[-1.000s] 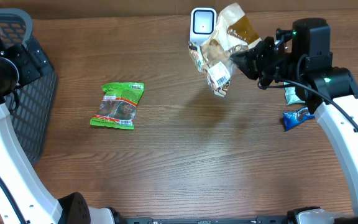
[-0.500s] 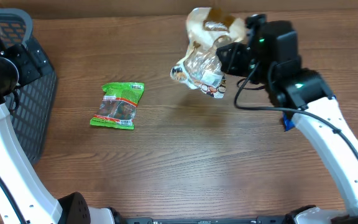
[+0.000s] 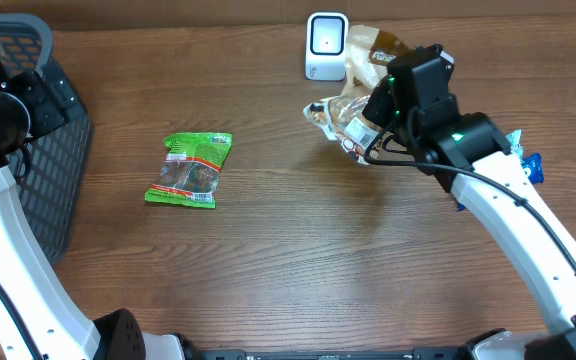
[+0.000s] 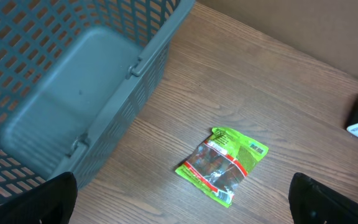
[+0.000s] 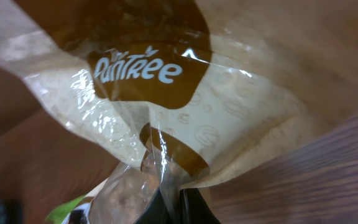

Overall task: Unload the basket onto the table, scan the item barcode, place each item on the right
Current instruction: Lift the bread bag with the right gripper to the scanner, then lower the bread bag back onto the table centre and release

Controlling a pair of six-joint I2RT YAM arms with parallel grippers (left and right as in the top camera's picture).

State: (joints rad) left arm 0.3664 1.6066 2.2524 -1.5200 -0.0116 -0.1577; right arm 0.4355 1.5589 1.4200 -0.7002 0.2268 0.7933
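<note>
My right gripper has open tabletop by the green packet below it, left in the overhead view, and should next swing there, lower and release the bag (image 3: 350, 112).
My right gripper (image 3: 376, 128) is shut on a tan and brown snack bag (image 3: 350, 112) with a clear window. It holds the bag above the table, just below and right of the white scanner (image 3: 326, 45). A white label (image 3: 357, 130) shows on the bag's lower side. In the right wrist view the bag (image 5: 229, 118) fills the frame, and its clear film is pinched between the dark fingertips (image 5: 188, 208). My left gripper (image 4: 185, 205) hangs open high over the table's left side, above a green packet (image 4: 224, 163).
A dark mesh basket (image 3: 63, 170) stands at the left edge, also seen in the left wrist view (image 4: 73, 93). The green packet (image 3: 190, 168) lies flat left of centre. A blue wrapper (image 3: 531, 168) lies behind my right arm.
My right arm swung the bag left across the scanner's face, then brought it down and to the right, so the scanner shows again. The left arm has not moved.
</note>
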